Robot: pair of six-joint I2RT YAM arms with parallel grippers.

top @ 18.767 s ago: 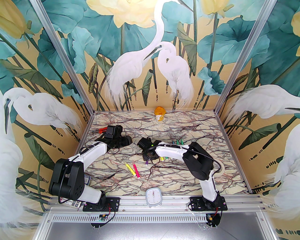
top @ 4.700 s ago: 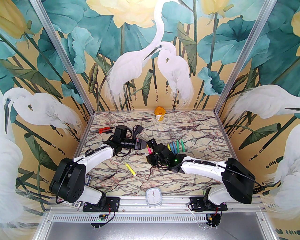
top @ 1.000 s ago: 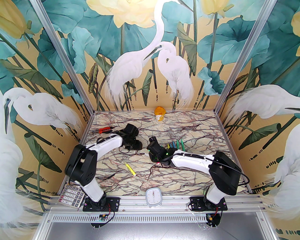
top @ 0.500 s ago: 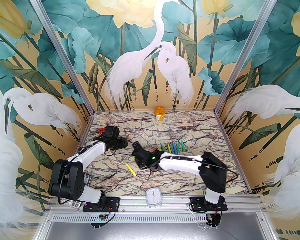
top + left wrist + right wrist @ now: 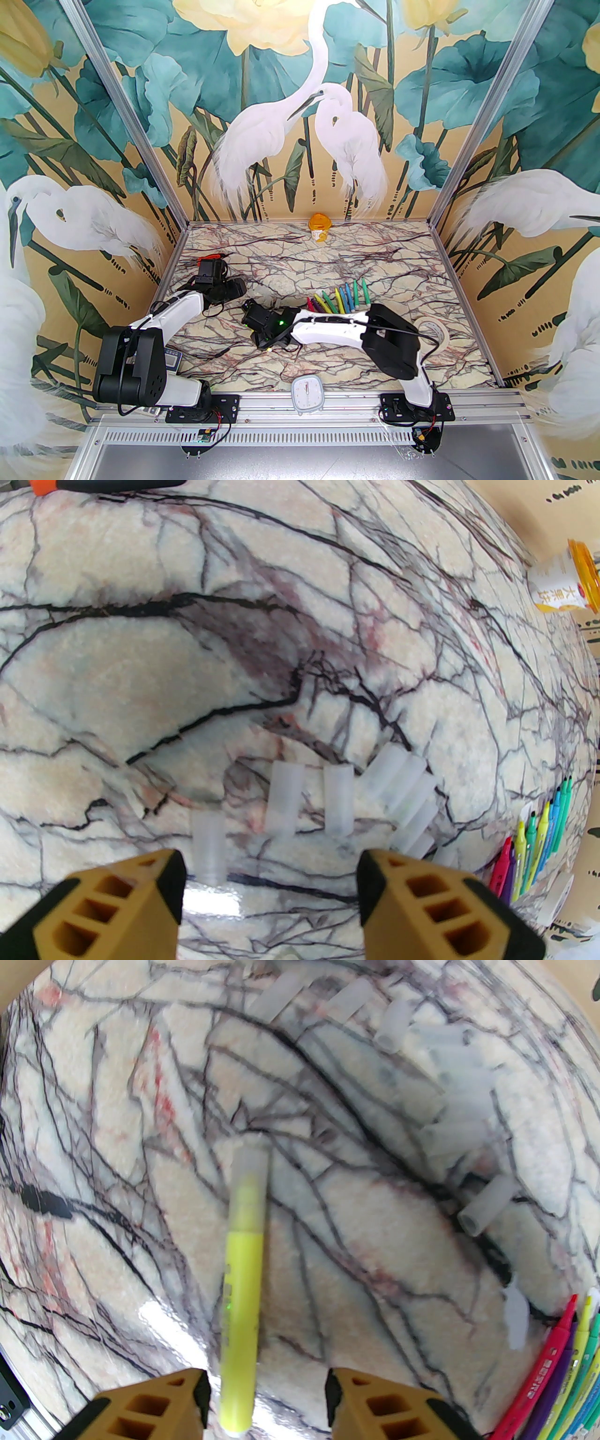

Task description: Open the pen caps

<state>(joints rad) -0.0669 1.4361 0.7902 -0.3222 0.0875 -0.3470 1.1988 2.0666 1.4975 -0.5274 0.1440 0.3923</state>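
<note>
My right gripper needs to come down next onto the middle of the yellow pen's body, shifting sideways to centre it, because the pen is below my right gripper, close to one finger.
A yellow pen (image 5: 241,1278) lies on the marble with its clear pen cap (image 5: 251,1161) still on the far end. My right gripper (image 5: 267,1400) is open and straddles the pen's near end, the pen close to the left finger. In the top view the right gripper (image 5: 255,323) sits over it at table centre. Several loose clear pen caps (image 5: 283,798) lie on the table just ahead of my left gripper (image 5: 269,892), which is open with nothing between its fingers. The left gripper (image 5: 232,289) is at the left. A row of uncapped pens (image 5: 337,300) lies at the right.
Orange-handled pliers (image 5: 211,257) lie at the back left. An orange-lidded cup (image 5: 320,226) stands by the back wall. A white timer (image 5: 307,394) sits on the front rail, a tape roll (image 5: 433,328) at the right, and a calculator (image 5: 171,358) by the left base.
My right arm has swung left from the row of pens to over the yellow pen. The left arm has drawn back to the left and its jaws have widened.
</note>
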